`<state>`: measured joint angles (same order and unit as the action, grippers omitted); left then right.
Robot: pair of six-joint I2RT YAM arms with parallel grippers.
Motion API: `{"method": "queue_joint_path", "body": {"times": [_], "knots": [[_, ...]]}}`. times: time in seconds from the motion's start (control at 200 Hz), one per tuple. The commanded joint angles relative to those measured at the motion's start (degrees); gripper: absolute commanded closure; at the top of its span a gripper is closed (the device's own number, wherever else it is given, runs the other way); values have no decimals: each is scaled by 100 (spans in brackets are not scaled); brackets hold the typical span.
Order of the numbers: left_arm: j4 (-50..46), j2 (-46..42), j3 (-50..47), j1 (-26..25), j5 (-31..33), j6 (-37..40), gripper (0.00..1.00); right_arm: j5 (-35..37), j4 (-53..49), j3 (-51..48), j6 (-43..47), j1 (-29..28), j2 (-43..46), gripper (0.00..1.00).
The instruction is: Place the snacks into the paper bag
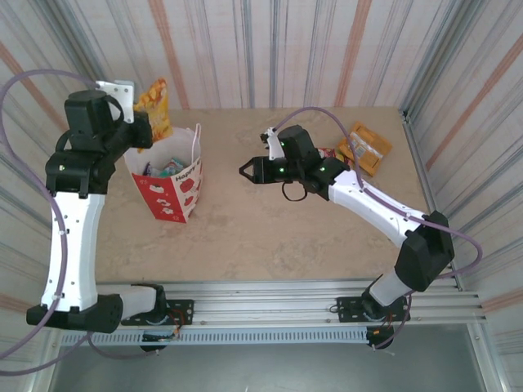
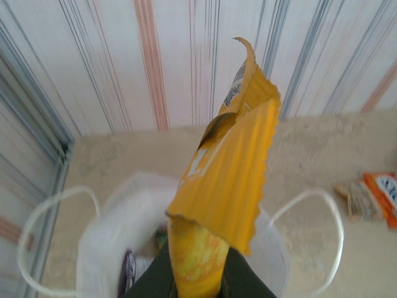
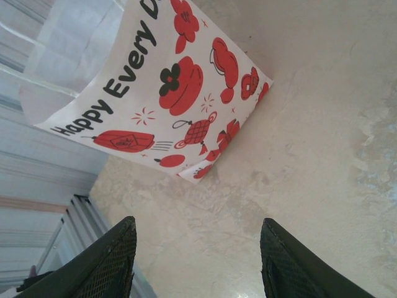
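Note:
The yellow snack packet (image 1: 154, 104) is still above the bag's rim, so my left gripper will lower it into the bag's white opening next and let go of it there.
My left gripper (image 1: 145, 124) is shut on a yellow snack packet (image 1: 154, 104), which it holds upright above the back edge of the paper bag (image 1: 178, 193). In the left wrist view the yellow packet (image 2: 231, 162) rises from between the dark fingers (image 2: 147, 280), and the bag's white mouth (image 2: 108, 226) lies blurred beneath it. Several packets (image 1: 167, 167) lie inside the bag, one of them purple (image 2: 128, 272). To the right of the bag my right gripper (image 1: 246, 171) hangs open and holds nothing. It faces the bag's printed side (image 3: 155, 81). Orange packets (image 1: 365, 148) lie at the back right.
A red packet (image 1: 329, 153) peeks out behind the right arm. The bag's cord handles (image 2: 322, 205) spread to both sides. Striped walls close the table at the back and sides. Bare tabletop (image 1: 270, 237) lies between the bag and the near rail.

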<state>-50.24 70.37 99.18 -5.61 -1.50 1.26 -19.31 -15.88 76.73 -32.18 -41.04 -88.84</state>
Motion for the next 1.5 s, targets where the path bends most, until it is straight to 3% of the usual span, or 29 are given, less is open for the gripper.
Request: {"method": "queue_joint_path", "body": {"times": [0.0, 0.19, 0.416, 0.476, 0.566, 0.736, 0.987, 1.182, 1.262, 1.498], "knots": [[-637, -133, -363, 38, -208, -29, 95, -61, -295, 277, 268, -95, -151, 46], [-692, -40, -714, 67, -240, 51, 95, -51, -373, 295, 307, -155, -185, 46], [-795, 435, -424, 84, 152, 322, 93, 11, -437, 308, 313, -167, -180, 46], [-893, 577, -240, 86, 285, 372, 84, 46, -469, 303, 320, -163, -166, 46], [-1089, 730, 63, 85, 533, 422, 58, 92, -512, 308, 344, -164, -143, 44], [-1241, 652, 468, 86, 747, 513, 53, 244, -615, 250, 362, -127, -52, 37], [-1286, 340, 364, 83, 367, 382, 53, 219, -715, 149, 342, 86, 147, 36], [-854, 76, 79, 54, -967, -75, 52, 46, -751, -56, 246, 403, 360, 36], [-602, 38, 5, -143, -1286, -250, 52, 47, -946, -103, 247, 597, 450, 35], [-418, 527, 375, -1429, -917, -351, 50, -205, -1666, -328, 373, 1583, 725, 35]]}}
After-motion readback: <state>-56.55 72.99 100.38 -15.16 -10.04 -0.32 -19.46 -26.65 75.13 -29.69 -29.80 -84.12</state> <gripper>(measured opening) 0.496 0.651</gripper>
